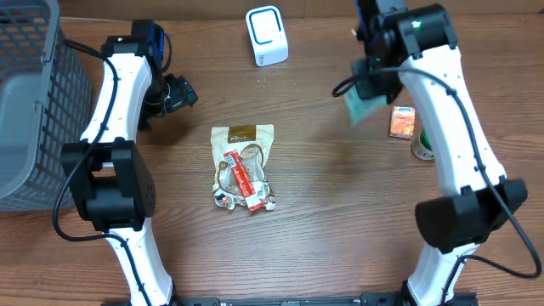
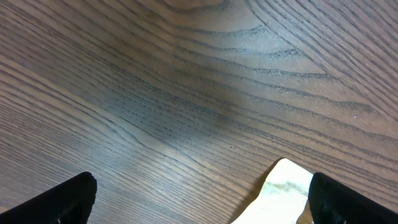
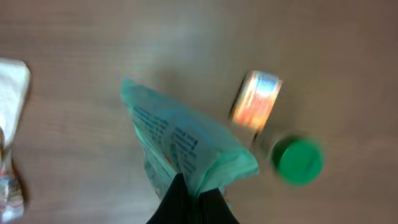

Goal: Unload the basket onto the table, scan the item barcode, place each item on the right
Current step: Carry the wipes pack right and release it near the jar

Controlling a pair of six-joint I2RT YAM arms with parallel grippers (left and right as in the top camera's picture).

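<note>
The bare wood near the orange box is clear, so my right gripper should next move down and back to it to release the teal packet [image 1: 362, 108].
My right gripper [image 3: 194, 200] is shut on a thin teal packet [image 3: 180, 149] with blue print, held above the table; from overhead the teal packet [image 1: 362, 108] hangs below the right gripper [image 1: 371, 85]. The white barcode scanner [image 1: 267, 35] stands at the back centre, left of that gripper. My left gripper [image 1: 180, 92] is open over bare wood on the left. In the left wrist view its black fingertips [image 2: 68, 200] sit far apart, and a corner of the cream snack bag [image 2: 283, 193] shows by the right one.
A cream snack bag [image 1: 242, 166] with red sticks lies mid-table. An orange box [image 1: 403, 122] and a green-capped bottle [image 1: 422, 146] sit at right, also the orange box [image 3: 256, 99] and green cap [image 3: 297, 160]. A grey mesh basket [image 1: 34, 102] fills the left edge.
</note>
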